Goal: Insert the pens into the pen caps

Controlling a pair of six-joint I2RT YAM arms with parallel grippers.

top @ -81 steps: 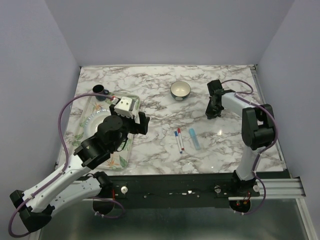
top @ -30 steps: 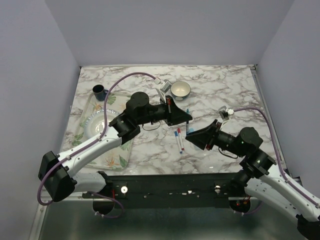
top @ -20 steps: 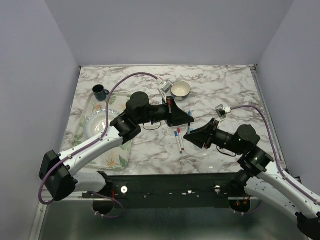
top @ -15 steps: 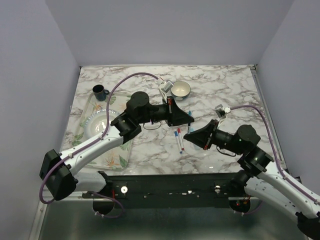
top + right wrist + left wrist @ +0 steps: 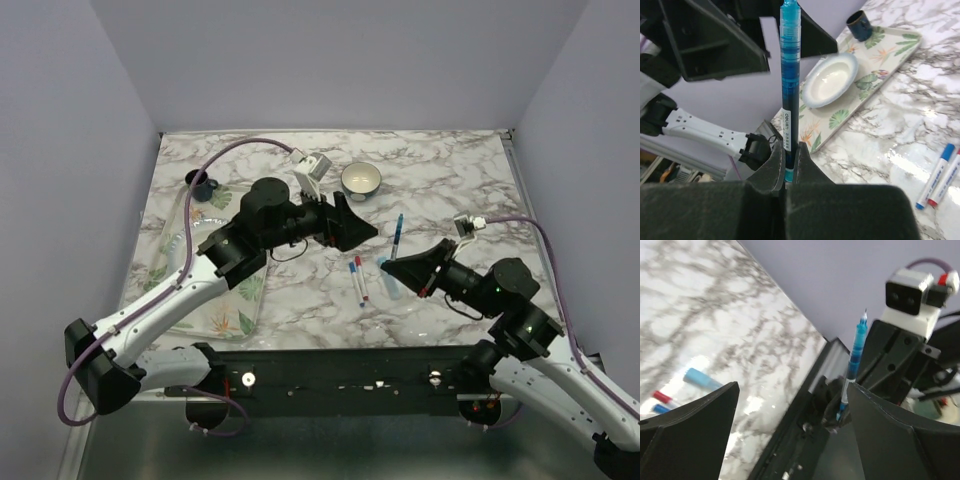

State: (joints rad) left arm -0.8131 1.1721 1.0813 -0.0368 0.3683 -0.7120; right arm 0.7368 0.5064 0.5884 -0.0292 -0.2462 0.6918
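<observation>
The sideways fingers of my left gripper move outward, turn down, lower and close next, since the marble by the tray's far bowl-side corner lies below and outward.
A dark blue pen [image 5: 397, 237] with a clear blue upper part stands upright above the table, and my right gripper [image 5: 402, 264] is shut on its lower end. In the right wrist view the pen [image 5: 789, 75] rises from between the closed fingers [image 5: 788, 151]. My left gripper [image 5: 358, 224] hangs open just left of the pen, apart from it, with nothing between its jaws [image 5: 792, 390]. Two white pens [image 5: 357, 281] with red and blue ends lie on the marble beside a pale blue marker [image 5: 388, 278]. I see no loose pen caps.
A white bowl [image 5: 361, 178] stands at the back centre. A floral tray [image 5: 232, 316] on the left carries a white plate [image 5: 186, 250], with a dark mug [image 5: 203, 184] at its far end. The table's near edge is a black rail [image 5: 380, 362].
My left gripper has moved in, open, from the tray toward the pen. My right gripper has lifted the pen high and carried it well across, upright.
</observation>
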